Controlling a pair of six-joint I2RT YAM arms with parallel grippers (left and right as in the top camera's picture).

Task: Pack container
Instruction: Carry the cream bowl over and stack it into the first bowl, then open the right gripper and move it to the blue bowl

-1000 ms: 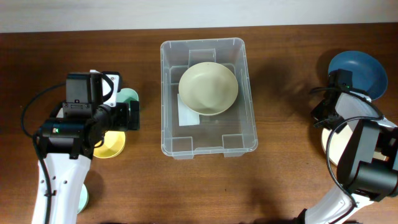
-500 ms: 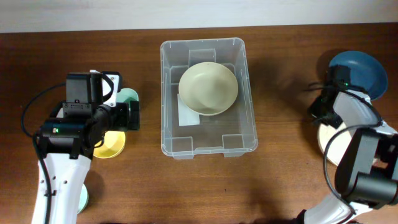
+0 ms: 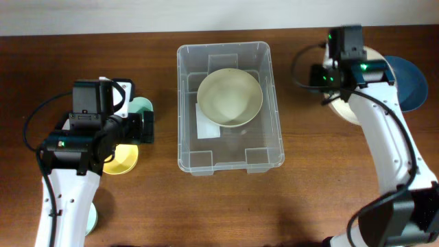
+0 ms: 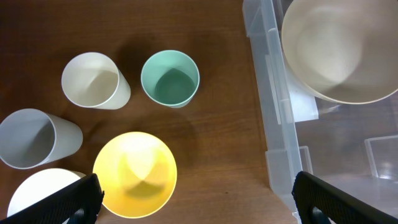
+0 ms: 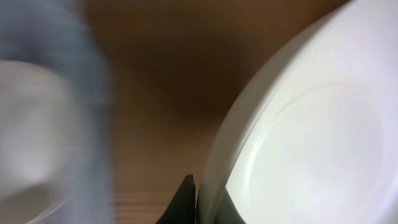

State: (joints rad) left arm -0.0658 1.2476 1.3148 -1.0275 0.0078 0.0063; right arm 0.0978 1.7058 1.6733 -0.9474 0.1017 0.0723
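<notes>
The robot's right gripper has to go up over the empty cream bowl (image 3: 230, 97) (image 5: 31, 130) next, to the gripper's left in the overhead view. It then has to go down, set the white bowl inside and release it.
The clear plastic container (image 3: 223, 46) stands at the table's middle with a cream bowl (image 3: 230, 97) inside. It also shows in the left wrist view (image 4: 273, 124), as does the cream bowl (image 4: 336, 50). My right gripper (image 3: 329, 95) is just right of the container's far end, shut on the rim of a white bowl (image 3: 341, 110). The right wrist view shows the fingers (image 5: 202, 202) pinching that bowl's rim (image 5: 311, 137). My left gripper (image 3: 147, 127) is open and empty left of the container; in the left wrist view its fingers (image 4: 199, 205) are spread wide.
A blue bowl (image 3: 409, 82) lies at the far right. Left of the container are a yellow bowl (image 4: 134, 174), a green cup (image 4: 170, 78), a white cup (image 4: 93, 79), a grey cup (image 4: 34, 138) and another white bowl (image 4: 37, 190).
My right arm has swung from the right edge up and left toward the container, carrying the white bowl with it. The left arm has not moved.
</notes>
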